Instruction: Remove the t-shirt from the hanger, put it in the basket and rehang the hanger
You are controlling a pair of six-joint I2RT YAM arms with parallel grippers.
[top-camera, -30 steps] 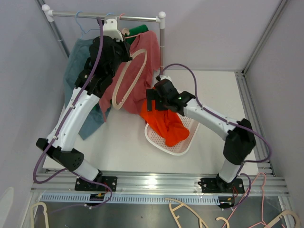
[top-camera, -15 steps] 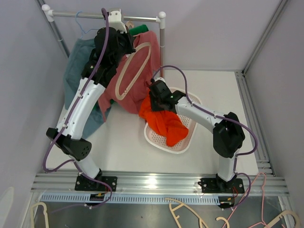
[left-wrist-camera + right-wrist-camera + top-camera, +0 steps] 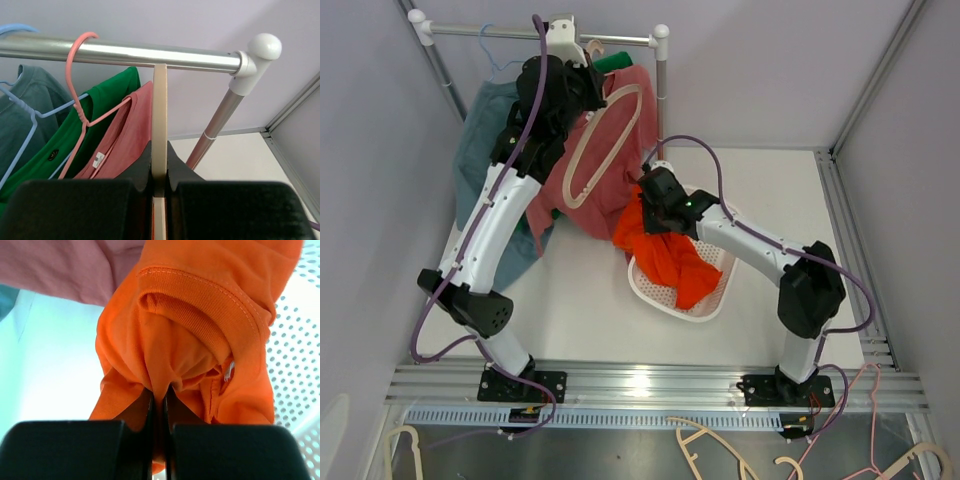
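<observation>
My left gripper moves the cream hanger [image 3: 567, 190] outward and toward the clothes bar's end by the post next, bringing the hanger's hook onto the clothes bar.
My left gripper [image 3: 582, 85] [image 3: 159, 150] is up at the clothes rail [image 3: 520, 33] [image 3: 150, 52], shut on a bare cream hanger [image 3: 567, 190] [image 3: 160, 115] whose edge reaches up to the rail. No cloth hangs on that hanger. The orange t-shirt [image 3: 665, 255] [image 3: 200, 315] lies bunched in and over the white perforated basket [image 3: 710, 290] [image 3: 300, 360]. My right gripper [image 3: 655, 205] [image 3: 159, 392] is at the heap's far left end, shut on a fold of the t-shirt just below its ribbed collar.
On the rail hang a pink-red shirt [image 3: 610, 190] [image 3: 130, 135] on a pink wire hanger [image 3: 75, 65], a green one [image 3: 100, 115] and a teal one [image 3: 480, 140] [image 3: 25, 100]. The rail's upright post [image 3: 662, 90] stands beside the basket. Spare hangers [image 3: 720, 445] lie below the table's near edge.
My right gripper went from open to shut on the orange t-shirt and moved down a little. The left arm raised the cream hanger toward the rail.
</observation>
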